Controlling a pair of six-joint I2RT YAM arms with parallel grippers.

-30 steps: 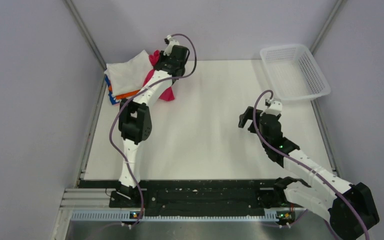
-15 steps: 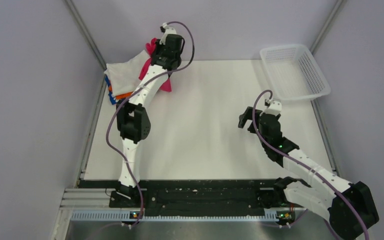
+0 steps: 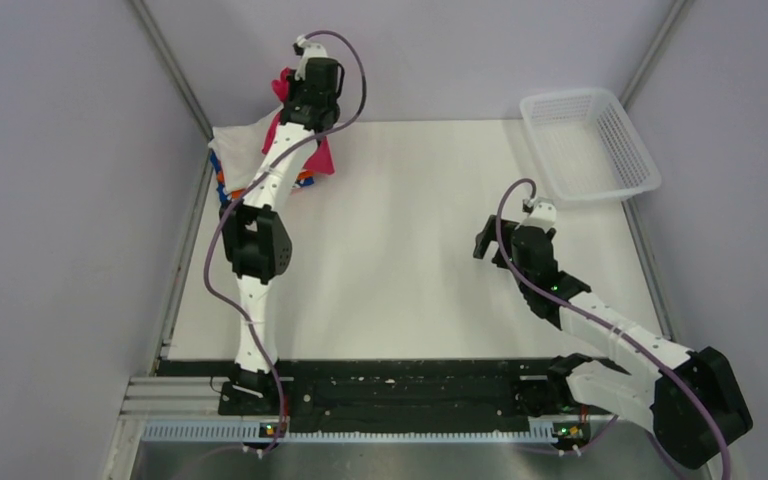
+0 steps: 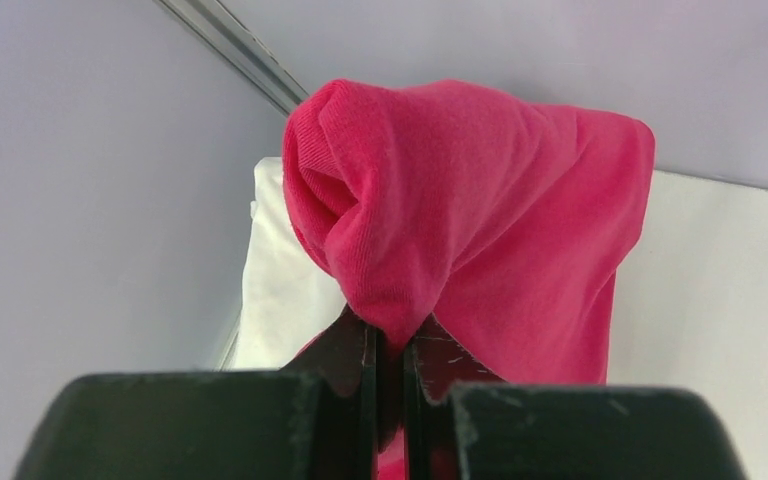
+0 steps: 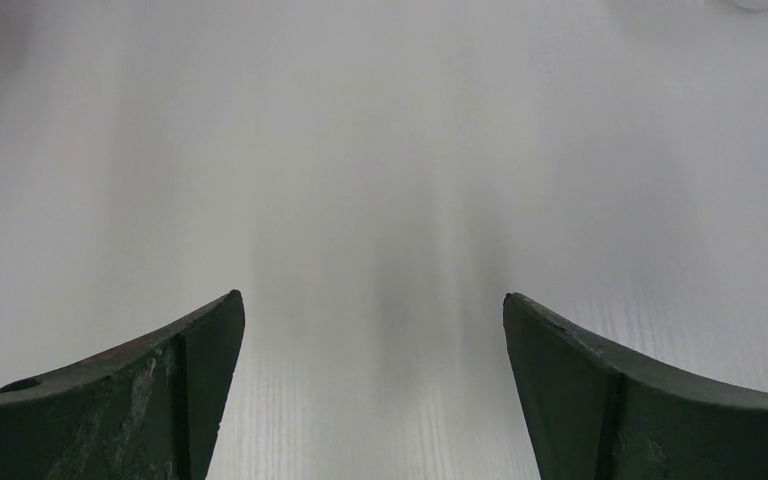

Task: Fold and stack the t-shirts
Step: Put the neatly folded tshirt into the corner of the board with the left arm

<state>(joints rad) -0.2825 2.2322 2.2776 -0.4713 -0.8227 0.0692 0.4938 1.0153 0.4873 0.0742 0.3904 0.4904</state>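
I should next move my left gripper down and to the left in the top view, over the white folded t-shirt (image 3: 242,146) (image 4: 280,275) to release, since the white t-shirt's top is partly uncovered.
My left gripper (image 3: 290,88) is shut on the crimson-pink t-shirt (image 3: 320,156) and holds it raised at the far left corner, over the stack of folded t-shirts (image 3: 240,150). In the left wrist view the crimson-pink t-shirt (image 4: 480,220) bunches over the closed fingers of the left gripper (image 4: 390,345), with the white folded t-shirt (image 4: 280,290) below. The stack shows a white top and orange and blue edges (image 3: 224,190). My right gripper (image 3: 490,240) is open and empty low over the bare table, also seen in the right wrist view (image 5: 372,310).
A white plastic mesh basket (image 3: 588,145) stands at the far right corner. The table (image 3: 410,240) is white. Metal frame posts (image 3: 175,75) and grey walls bound the left and back sides close to the stack.
My left gripper has lifted the crimson-pink t-shirt higher and carried it left and toward the back, over the stack. The right gripper has lowered slightly.
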